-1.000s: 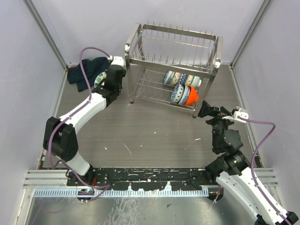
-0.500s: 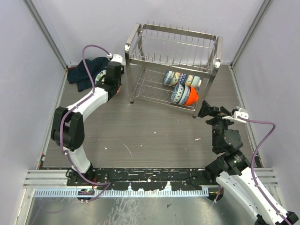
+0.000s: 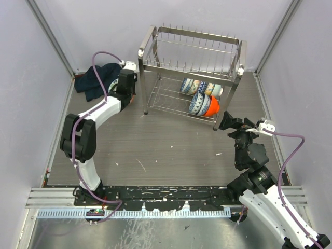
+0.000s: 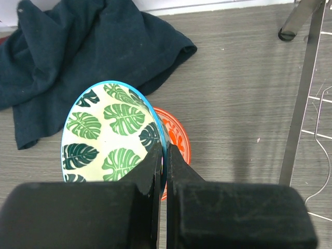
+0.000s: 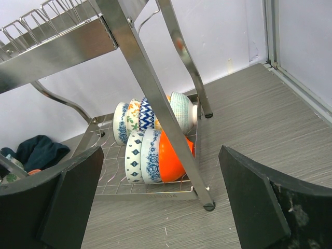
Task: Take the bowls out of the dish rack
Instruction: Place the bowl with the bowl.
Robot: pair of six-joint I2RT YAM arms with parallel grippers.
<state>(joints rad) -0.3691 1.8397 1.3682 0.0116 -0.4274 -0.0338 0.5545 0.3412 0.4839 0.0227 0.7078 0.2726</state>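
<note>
My left gripper holds the leaf-print bowl and needs to move toward the rack and lower it onto the red-orange bowl [image 4: 172, 142].
In the left wrist view my left gripper [image 4: 165, 149] is shut on the blue rim of a bowl with green leaf prints [image 4: 111, 129]. It holds that bowl just over a red-orange patterned bowl [image 4: 178, 139] on the table. From above, the left gripper [image 3: 125, 87] sits left of the dish rack [image 3: 192, 49]. Several bowls [image 3: 201, 96] stand on edge in the rack's lower tier: an orange one [image 5: 175, 153], blue-and-white ones [image 5: 139, 155] and a mint green one [image 5: 181, 111]. My right gripper [image 3: 228, 121] is open, just right of the rack, facing these bowls with nothing between its fingers.
A dark blue cloth [image 4: 78, 46] lies crumpled behind the held bowl, at the back left [image 3: 96, 78]. A rack leg [image 4: 303, 93] stands to the right of the left gripper. The rack's slanted frame bar [image 5: 150, 88] crosses in front of the bowls. Walls close in on both sides.
The left arm's elbow has folded in toward the rack while its gripper, still shut on the leaf bowl, stayed near the cloth. The right arm has not moved.
</note>
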